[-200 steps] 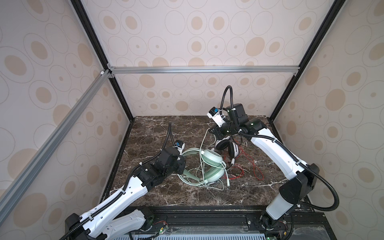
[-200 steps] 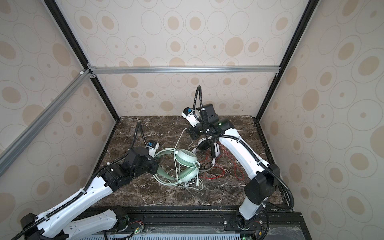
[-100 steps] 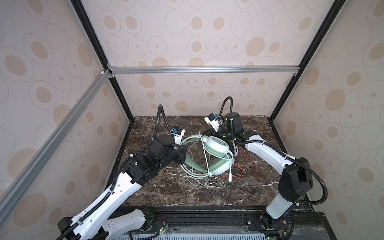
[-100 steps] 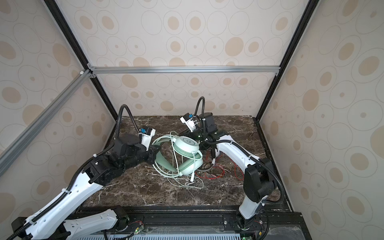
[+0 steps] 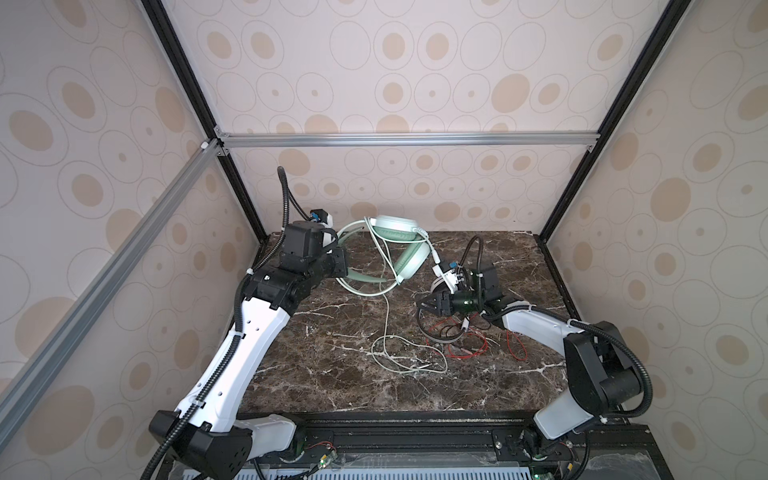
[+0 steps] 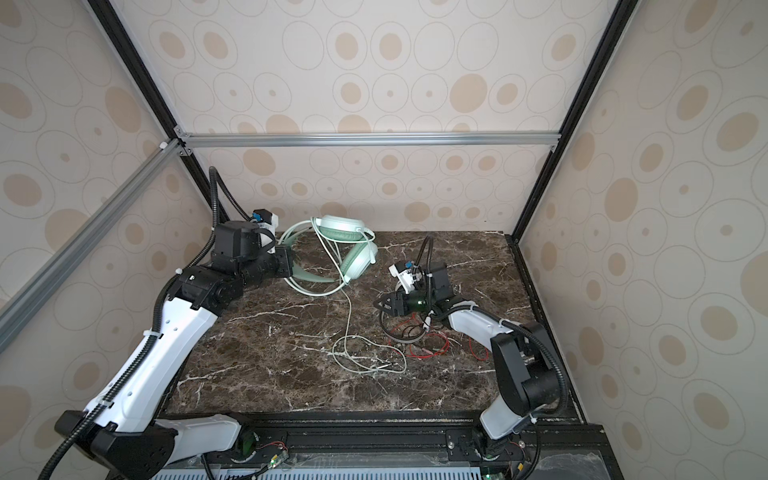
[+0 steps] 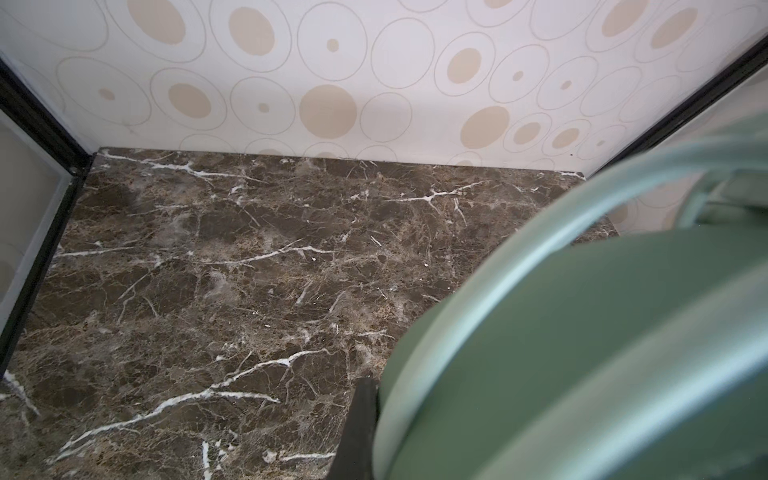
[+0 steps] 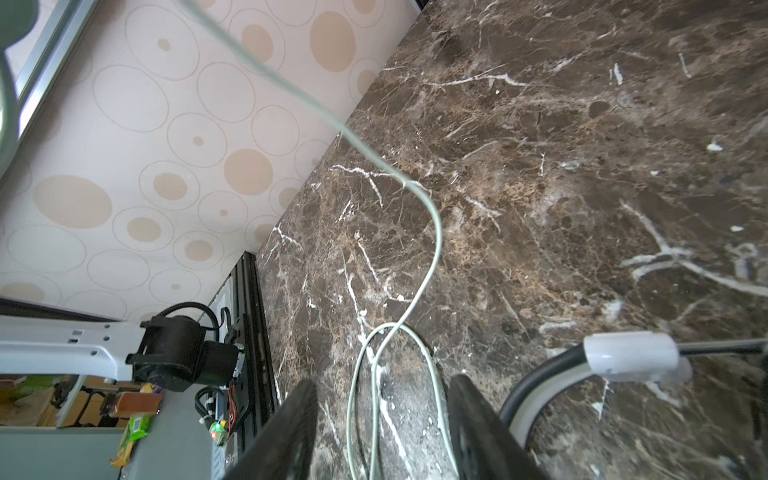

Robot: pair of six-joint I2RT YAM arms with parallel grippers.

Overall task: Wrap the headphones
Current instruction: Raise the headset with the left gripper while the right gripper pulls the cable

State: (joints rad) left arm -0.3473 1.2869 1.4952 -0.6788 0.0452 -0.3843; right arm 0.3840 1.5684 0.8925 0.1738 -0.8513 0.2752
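Note:
My right gripper draws back and down onto the green cable where it meets the coil (image 5: 385, 342) (image 8: 379, 350) next, since that part lies below it, nearer my base.
The mint-green headphones (image 5: 409, 259) hang above the back left of the marble table, and my left gripper (image 5: 341, 268) is shut on their headband (image 7: 582, 353). Their pale green cable (image 5: 386, 316) drops to a loose coil (image 6: 365, 357) on the table. The white-and-black headphones (image 5: 437, 286) lie mostly hidden under my right arm, with the grey headband (image 8: 540, 386) and the thin red cable (image 5: 471, 351) showing. My right gripper (image 5: 424, 305) is open just above the table, left of that headband. In the right wrist view the right gripper (image 8: 384, 384) holds nothing, and the green cable (image 8: 432, 249) lies below it.
Patterned walls with black corner posts (image 5: 249, 208) close in the table (image 5: 332, 374) at the back and sides. An aluminium bar (image 5: 395, 139) crosses above the back. The black rail (image 5: 395, 432) runs along the front edge.
My left gripper has lifted the mint-green headphones up and toward the back left. My right gripper has opened and come down forward, beside the white-and-black headphones.

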